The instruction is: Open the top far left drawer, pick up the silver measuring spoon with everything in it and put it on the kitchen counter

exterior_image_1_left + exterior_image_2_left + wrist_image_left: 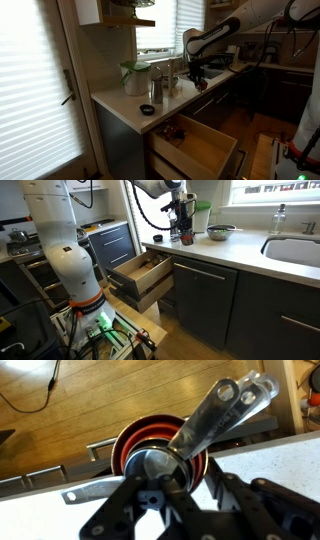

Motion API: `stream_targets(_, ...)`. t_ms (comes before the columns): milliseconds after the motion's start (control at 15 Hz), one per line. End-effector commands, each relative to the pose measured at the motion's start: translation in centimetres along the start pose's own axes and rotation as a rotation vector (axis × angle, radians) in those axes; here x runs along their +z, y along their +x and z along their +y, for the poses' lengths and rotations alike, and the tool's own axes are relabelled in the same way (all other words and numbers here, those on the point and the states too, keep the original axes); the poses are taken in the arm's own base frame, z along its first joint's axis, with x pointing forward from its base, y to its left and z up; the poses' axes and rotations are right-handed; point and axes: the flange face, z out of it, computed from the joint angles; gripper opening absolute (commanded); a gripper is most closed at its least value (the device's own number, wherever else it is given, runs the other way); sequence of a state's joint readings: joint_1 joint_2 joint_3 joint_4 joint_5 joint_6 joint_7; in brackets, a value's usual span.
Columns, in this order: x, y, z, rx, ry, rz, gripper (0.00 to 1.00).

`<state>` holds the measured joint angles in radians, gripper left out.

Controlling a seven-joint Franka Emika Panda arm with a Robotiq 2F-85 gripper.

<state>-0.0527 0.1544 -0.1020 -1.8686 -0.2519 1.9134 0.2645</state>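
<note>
The gripper will next move outward, then down onto the pale counter beyond its front edge, and let go of the silver measuring cup, because the red cups still hang over that edge.
The top far left drawer stands pulled open below the counter, with its pale wood box showing; it also shows in an exterior view. My gripper is shut on the silver measuring cup, which has red nested cups stacked with it. I hold the set just above the pale kitchen counter, near its front edge. In both exterior views the gripper hangs low over the kitchen counter.
A green-lidded container, a metal bottle and a small dark dish stand on the counter. A bowl and the sink lie further along. Small items remain in the drawer.
</note>
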Motion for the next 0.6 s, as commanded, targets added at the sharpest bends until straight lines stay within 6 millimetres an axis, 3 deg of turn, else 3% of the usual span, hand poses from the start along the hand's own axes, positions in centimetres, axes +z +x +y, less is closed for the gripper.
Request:
stream_targets(0,0.42,1.04,0.53,-0.12,0.028,0.049,0.06)
stream_targets(200,0.85,1.48,0.48,-0.243,0.033,0.072,0.06)
stream_targets(267,0.74,1.29,0.18,-0.185,0.016,0.057,0.06)
stream_targets(333,0.9,1.35,0.12,-0.194,0.016,0.056,0.23)
stream_targets(467,1.01,1.37,0.06,-0.195,0.015,0.054,0.23)
stream_targets(533,1.0,1.41,-0.33,-0.212,0.023,0.07,0.06)
